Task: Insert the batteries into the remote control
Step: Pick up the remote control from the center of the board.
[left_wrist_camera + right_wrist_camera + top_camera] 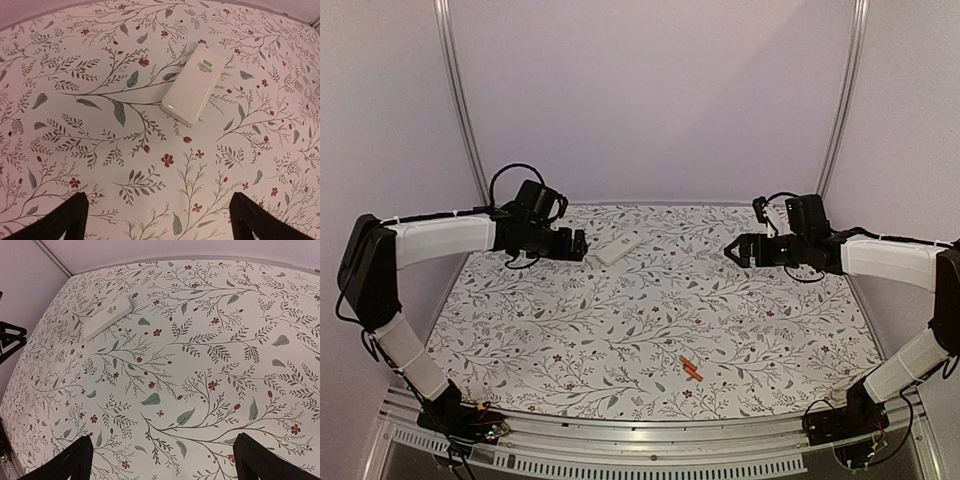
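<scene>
The remote's end away from the label (607, 255) (184, 103) comes next. My left gripper reaches outward and down onto it, turning along the slanted remote's length.
The white remote control (619, 247) lies flat on the floral cloth at the back, left of centre. It also shows in the left wrist view (192, 85) with a small green label, and in the right wrist view (108, 316). Two orange batteries (691, 368) lie side by side near the front, right of centre. My left gripper (578, 245) hovers open and empty just left of the remote. My right gripper (733, 250) hovers open and empty at the back right, well away from the remote and the batteries.
The floral cloth (650, 320) covers the table. Metal frame posts (460, 100) and pale walls stand at the back and sides. A metal rail (650, 440) runs along the front edge between the arm bases.
</scene>
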